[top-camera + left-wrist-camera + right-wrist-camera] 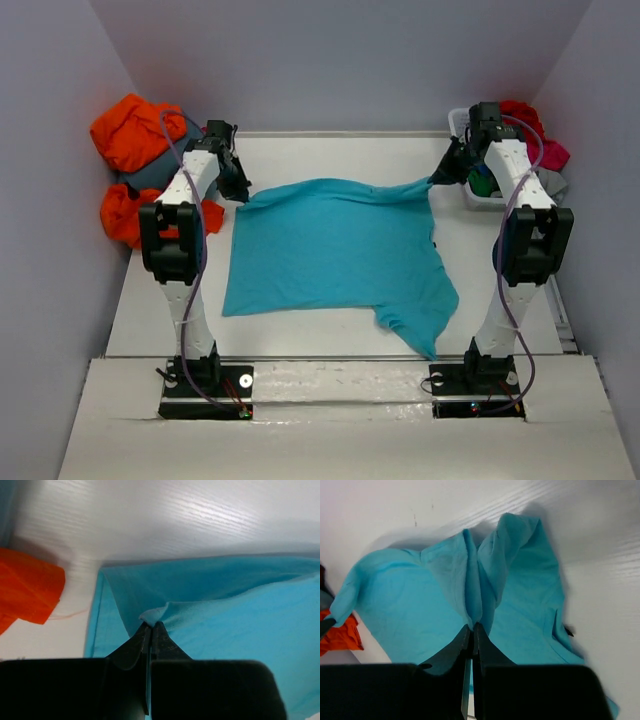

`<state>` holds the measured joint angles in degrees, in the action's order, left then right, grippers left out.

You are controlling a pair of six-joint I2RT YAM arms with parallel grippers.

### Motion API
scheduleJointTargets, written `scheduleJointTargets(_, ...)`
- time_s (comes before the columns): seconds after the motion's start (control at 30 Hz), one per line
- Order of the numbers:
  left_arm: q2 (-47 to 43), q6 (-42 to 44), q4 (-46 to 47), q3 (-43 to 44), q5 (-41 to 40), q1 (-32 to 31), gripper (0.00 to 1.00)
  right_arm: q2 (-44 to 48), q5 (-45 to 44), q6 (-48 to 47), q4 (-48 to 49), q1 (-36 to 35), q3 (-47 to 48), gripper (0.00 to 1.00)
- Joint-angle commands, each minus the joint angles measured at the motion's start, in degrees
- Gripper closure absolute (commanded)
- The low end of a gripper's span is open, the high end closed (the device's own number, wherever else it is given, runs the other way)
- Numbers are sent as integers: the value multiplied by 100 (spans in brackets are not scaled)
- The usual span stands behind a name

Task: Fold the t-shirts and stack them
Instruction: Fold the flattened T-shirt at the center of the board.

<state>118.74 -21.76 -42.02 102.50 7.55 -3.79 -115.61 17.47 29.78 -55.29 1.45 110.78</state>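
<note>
I will lower my left gripper next and draw it back, so it releases the turquoise t-shirt's corner onto the turquoise t-shirt's side edge (237,234) (104,632) by the orange t-shirt. That corner is raised.
A turquoise t-shirt (335,250) lies spread over the middle of the table, its far edge lifted at both corners. My left gripper (240,190) is shut on the far left corner; in the left wrist view (151,624) a nub of turquoise cloth (225,610) pokes out between the tips. At the far right corner my right gripper (447,172) is shut on a pinch of the shirt, and the right wrist view (472,626) shows the fabric (420,605) gathered into folds between the fingertips. The near right part of the shirt is rumpled.
Orange and slate grey t-shirts (135,150) are piled at the far left, on the table's edge; the orange one (27,590) shows in the left wrist view. A white basket (470,195) at the far right holds red, pink and green shirts (535,135).
</note>
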Motion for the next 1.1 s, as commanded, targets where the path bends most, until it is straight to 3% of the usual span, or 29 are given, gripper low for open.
scheduleJointTargets(0.0, -808, -118, 176, -413, 53, -86, 94, 591, 195, -51, 150, -5, -556, 93)
scheduleJointTargets(0.5, -1450, -417, 344, -1653, 203, -192, 94, 1102, 151, -104, -26, -5, -1630, 93)
scheduleJointTargets(1.07, -1547, -470, 317, -1970, 18, -192, 94, 1059, -288, -25, -193, -5, -2192, 93)
